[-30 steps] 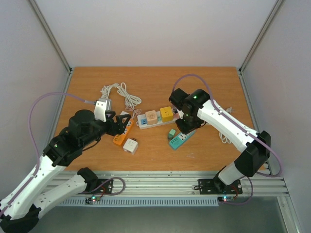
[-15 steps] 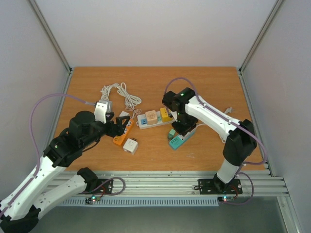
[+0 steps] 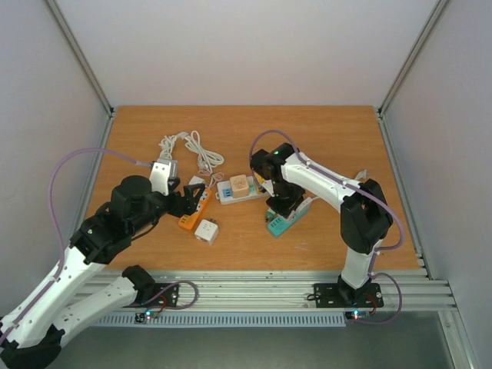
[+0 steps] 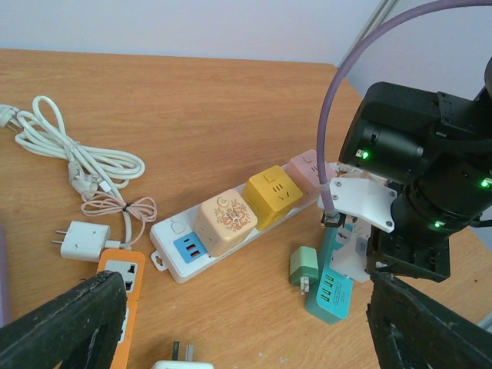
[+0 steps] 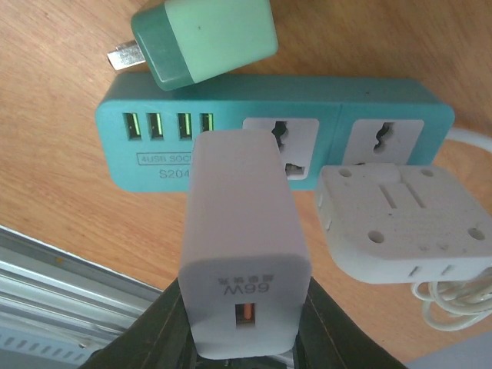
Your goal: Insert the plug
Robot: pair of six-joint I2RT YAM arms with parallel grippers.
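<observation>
My right gripper is going to lower next while moving to the right in the wrist view, since the socket beside the USB ports is below it on that side.
My right gripper (image 5: 244,330) is shut on a white 66W charger plug (image 5: 242,231). The plug's far end is over the left socket of the teal power strip (image 5: 369,100), and its prongs are hidden. In the top view the right gripper (image 3: 286,201) is directly above the teal strip (image 3: 278,224). A green plug (image 5: 207,38) lies loose against the strip's USB end. My left gripper (image 3: 188,201) is open and empty beside the orange power strip (image 3: 194,214). Its view also shows the teal strip (image 4: 330,288).
A white power strip (image 4: 181,231) holds beige (image 4: 223,221), yellow (image 4: 270,194) and pink (image 4: 307,165) cube adapters. A white adapter (image 5: 400,215) with its cord lies beside the teal strip. A coiled white cable (image 3: 192,146), a small white plug (image 4: 81,240) and a white cube plug (image 3: 206,231) lie on the left.
My right arm has swung left and turned, bringing the gripper with the white charger down over the teal strip. My left arm has barely moved.
</observation>
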